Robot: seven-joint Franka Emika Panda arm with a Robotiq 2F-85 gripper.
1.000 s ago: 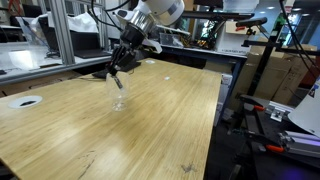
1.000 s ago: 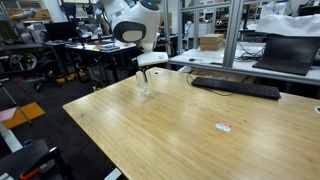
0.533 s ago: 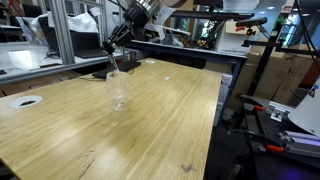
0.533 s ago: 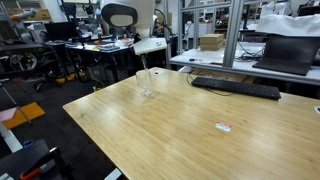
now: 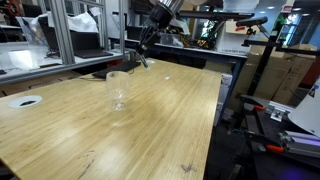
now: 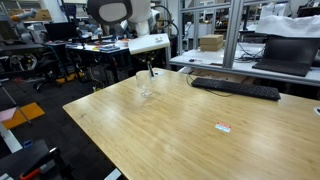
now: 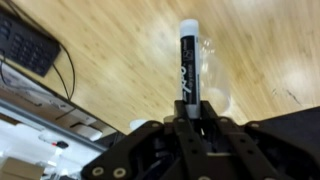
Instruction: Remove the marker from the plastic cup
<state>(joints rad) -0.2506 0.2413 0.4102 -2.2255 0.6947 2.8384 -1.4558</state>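
My gripper moves down toward the bare wood beside the cup (image 5: 149, 95) next and releases the marker there, because the black marker (image 5: 140, 60) is already out of the cup.
The clear plastic cup (image 5: 118, 88) stands upright on the wooden table (image 5: 150, 135), also seen in an exterior view (image 6: 146, 83). My gripper (image 5: 144, 52) is raised above the table, up and off to one side of the cup. It is shut on the black marker (image 5: 140, 60). In the wrist view the marker (image 7: 187, 65) sticks out from between the fingers (image 7: 187, 122), white end outward. The cup (image 7: 208, 72) shows faintly on the table behind it. The marker is clear of the cup.
A black keyboard (image 6: 235, 88) lies near the table's far edge, also in the wrist view (image 7: 25, 42). A flat white disc (image 5: 25, 101) sits near a table corner. A small sticker (image 6: 223, 126) lies on the wood. Metal frames and desks surround the table.
The gripper has lifted from the cup's rim with the marker in it and swung up and sideways away from the cup. The cup has stayed in place.
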